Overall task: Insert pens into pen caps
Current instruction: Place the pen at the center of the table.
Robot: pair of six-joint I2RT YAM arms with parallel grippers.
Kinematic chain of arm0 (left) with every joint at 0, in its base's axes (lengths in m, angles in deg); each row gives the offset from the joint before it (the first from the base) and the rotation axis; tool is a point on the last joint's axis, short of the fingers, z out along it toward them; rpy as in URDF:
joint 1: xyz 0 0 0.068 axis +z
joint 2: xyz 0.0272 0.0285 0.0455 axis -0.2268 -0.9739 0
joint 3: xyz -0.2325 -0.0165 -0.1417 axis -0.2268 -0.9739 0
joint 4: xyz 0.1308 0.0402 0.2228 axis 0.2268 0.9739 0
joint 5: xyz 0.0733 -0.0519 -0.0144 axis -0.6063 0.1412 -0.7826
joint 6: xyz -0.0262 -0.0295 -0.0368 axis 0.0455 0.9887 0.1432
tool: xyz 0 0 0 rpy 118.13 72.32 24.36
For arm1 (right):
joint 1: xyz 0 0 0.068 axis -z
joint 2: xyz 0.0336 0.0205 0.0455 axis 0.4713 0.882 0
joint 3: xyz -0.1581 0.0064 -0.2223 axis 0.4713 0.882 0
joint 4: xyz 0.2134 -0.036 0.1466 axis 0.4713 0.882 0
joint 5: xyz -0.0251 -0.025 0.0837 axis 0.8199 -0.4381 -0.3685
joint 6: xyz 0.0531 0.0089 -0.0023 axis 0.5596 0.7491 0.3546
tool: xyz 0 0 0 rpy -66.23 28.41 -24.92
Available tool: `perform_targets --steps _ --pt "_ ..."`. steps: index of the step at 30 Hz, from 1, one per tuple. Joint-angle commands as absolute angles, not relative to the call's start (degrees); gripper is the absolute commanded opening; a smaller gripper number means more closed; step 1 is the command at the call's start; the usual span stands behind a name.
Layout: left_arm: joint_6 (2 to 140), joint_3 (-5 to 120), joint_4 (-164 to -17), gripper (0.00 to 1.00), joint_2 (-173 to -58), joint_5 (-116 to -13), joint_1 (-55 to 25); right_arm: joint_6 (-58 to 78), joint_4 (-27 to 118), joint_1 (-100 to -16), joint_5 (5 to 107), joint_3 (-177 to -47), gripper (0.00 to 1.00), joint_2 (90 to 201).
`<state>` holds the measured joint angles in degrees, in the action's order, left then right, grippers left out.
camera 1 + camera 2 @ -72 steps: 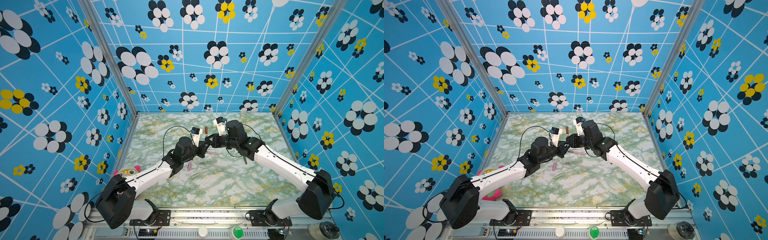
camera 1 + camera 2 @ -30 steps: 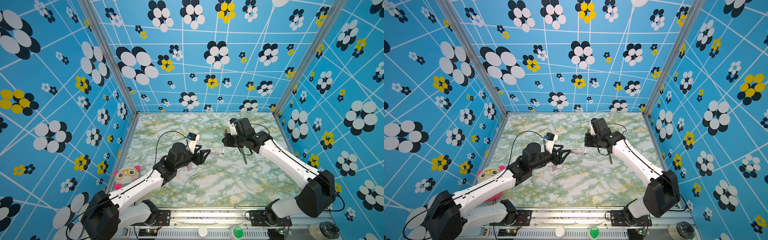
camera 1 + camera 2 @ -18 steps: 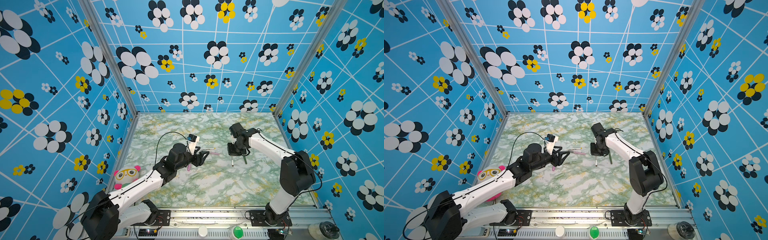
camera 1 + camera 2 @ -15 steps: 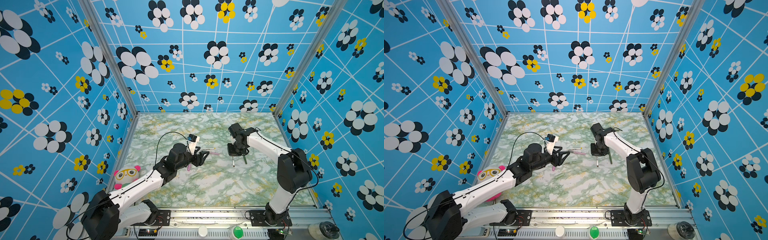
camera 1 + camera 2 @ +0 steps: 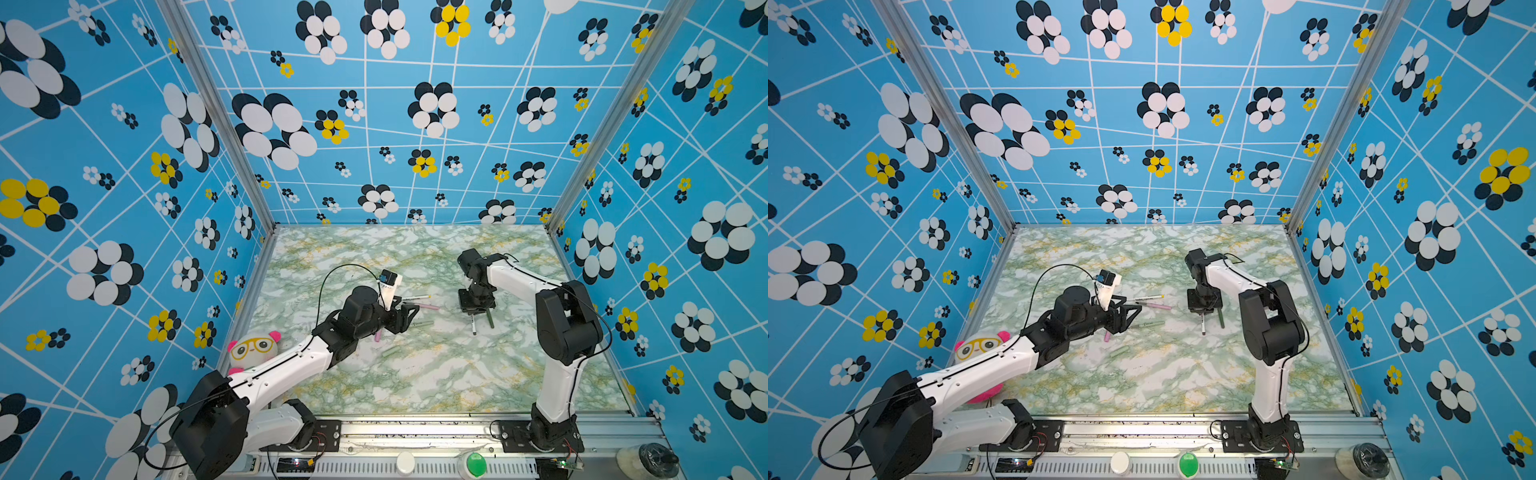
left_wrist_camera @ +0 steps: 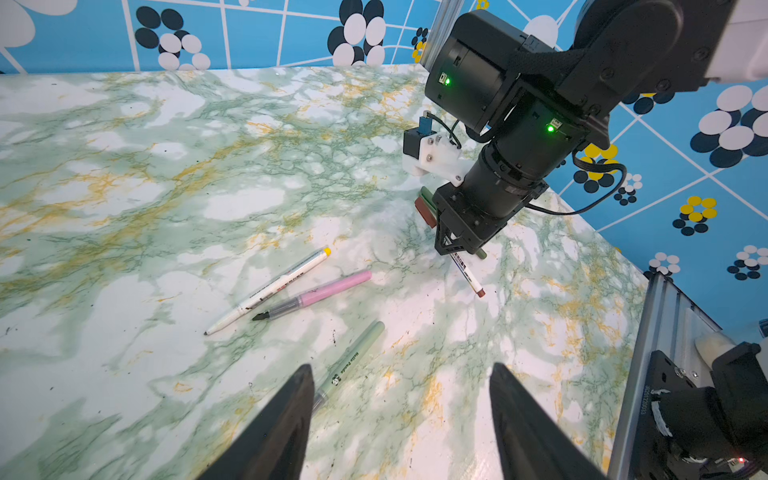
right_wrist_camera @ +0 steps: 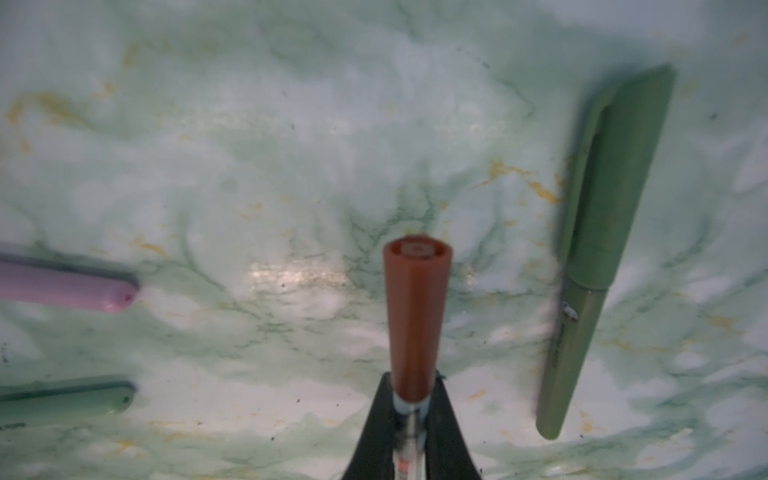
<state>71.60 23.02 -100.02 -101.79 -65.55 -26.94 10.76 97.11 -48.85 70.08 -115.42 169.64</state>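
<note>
The white pen already has its brown cap on. My right gripper will next move gently outward and down to the tabletop beside the dark green pen and let go of the white pen.
My right gripper points down at the marble table, shut on a white pen that wears the brown cap. Its brown tail end is at the table. A capped dark green pen lies right beside it. My left gripper hovers open with nothing between its fingers; the pale grey-green pen runs under one fingertip. Beyond lie the pink pen and the yellow-ended white pen, all uncapped. A pink cap and a pale green cap lie beside my left arm.
A panda plush toy sits at the table's left edge under my left arm. Blue flowered walls close in three sides. A metal rail with both arm bases runs along the front.
The right arm has swung right and come down to the table with the brown-capped pen, stopping beside the dark green pen. The left arm drew back a little and its gripper stayed open.
</note>
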Motion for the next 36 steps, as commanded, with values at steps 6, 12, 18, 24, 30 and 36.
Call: perform_targets --steps 6,12,18,24,30,36 --pt "71.31 25.37 -99.57 0.68 -103.14 -64.62 -27.06 9.57 96.78 -47.89 72.12 -117.54 0.06 172.60" --pt "71.36 25.76 -99.44 0.68 -103.67 -64.57 -27.09 9.83 96.09 -47.54 72.84 -117.99 0.08 173.78" --pt "71.20 26.07 -99.29 0.68 -104.10 -64.48 -27.06 10.01 95.83 -47.28 73.73 -118.88 0.09 175.12" --pt "71.20 26.34 -99.28 0.68 -104.37 -64.53 -26.97 10.02 95.63 -47.01 74.25 -119.46 0.12 176.48" --pt "71.18 26.56 -99.18 0.69 -104.54 -64.58 -26.84 10.07 95.28 -47.01 74.27 -118.97 0.17 176.78" --pt "71.38 27.00 -99.23 0.69 -105.03 -64.22 -26.62 10.22 94.85 -47.03 74.26 -118.61 0.20 176.83"
